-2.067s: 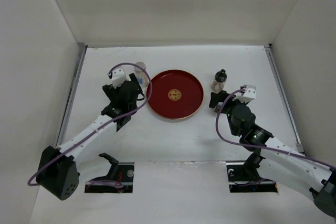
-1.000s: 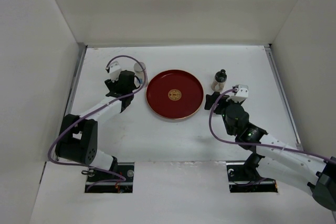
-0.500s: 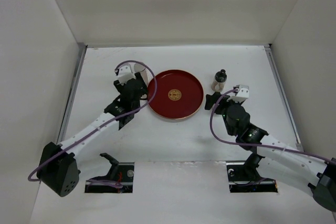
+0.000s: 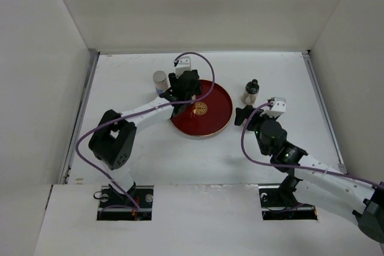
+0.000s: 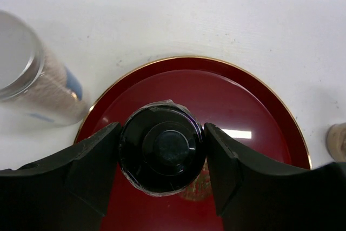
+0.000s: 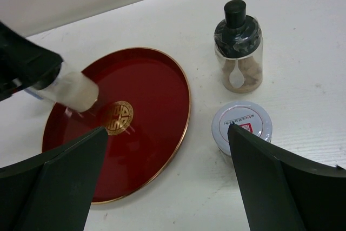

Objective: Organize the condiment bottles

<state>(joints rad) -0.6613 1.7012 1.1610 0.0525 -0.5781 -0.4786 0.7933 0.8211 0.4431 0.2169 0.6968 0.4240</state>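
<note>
My left gripper lowers the hanging pale bottle to the tray's bare red bottom beside the gold emblem next and releases it, as that spot lies below.
My left gripper [image 4: 185,92] hangs over the left part of the round red tray [image 4: 222,121], shut on a pale condiment bottle. Its black cap [image 5: 162,147] fills the gap between the fingers. The right wrist view shows its pale body [image 6: 74,92] above the tray [image 6: 162,150]. A taller white cylinder with a blue label [image 4: 160,80] stands on the table just left of the tray. A clear black-capped bottle [image 4: 251,91] with a small spoon inside stands right of the tray. My right gripper [image 4: 243,115] is open, above a white-lidded jar [image 6: 242,125].
White walls enclose the table on three sides. A metal strip [image 4: 84,106] runs along the left edge. The right arm's fingers [image 6: 281,187] straddle the tray's right rim and the white-lidded jar.
The left arm has swung right from beside the white cylinder to over the tray, carrying the black-capped bottle. The right arm has barely moved.
</note>
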